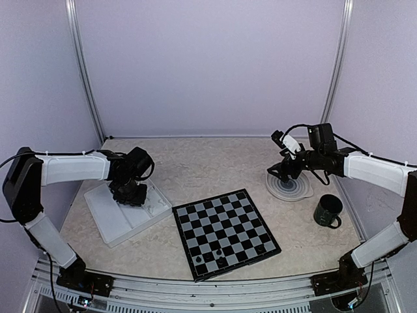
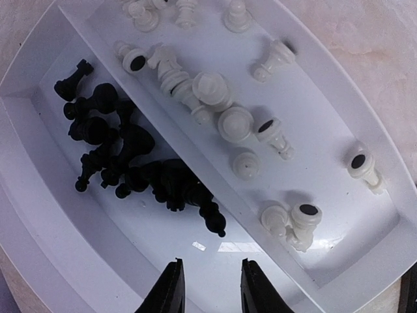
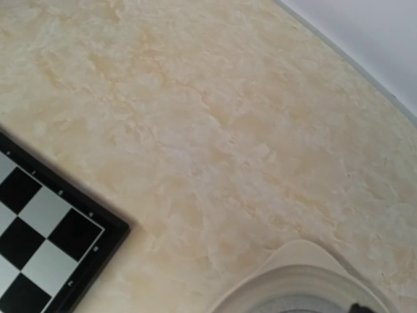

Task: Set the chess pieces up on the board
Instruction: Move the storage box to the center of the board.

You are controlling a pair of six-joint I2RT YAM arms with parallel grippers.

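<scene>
The nearest black piece (image 2: 212,216) sticks out from the heap with the bare bottom of the tray beside it, so the left gripper will move outward and down onto it next.
The board (image 1: 225,231) lies at the table's near middle, and its corner (image 3: 39,215) shows in the right wrist view. A few black chess pieces (image 1: 219,252) stand on its near rows. Many more lie in a white tray (image 2: 58,222): a black heap (image 2: 130,153) in one compartment, white ones (image 2: 208,91) in the other. My left gripper (image 2: 212,287) hovers over the black compartment, open a little with nothing between its fingers. The nearest black piece (image 2: 214,218) lies just ahead of it. My right gripper (image 1: 281,175) hangs open over the round plate (image 1: 290,188), a dark fingertip just showing at the bottom edge of the right wrist view.
A dark green mug (image 1: 328,210) stands at the right, near the plate. The tray (image 1: 117,222) sits left of the board, under the left arm. The plate's pale rim (image 3: 306,274) shows low in the right wrist view. Walls close in the back and sides.
</scene>
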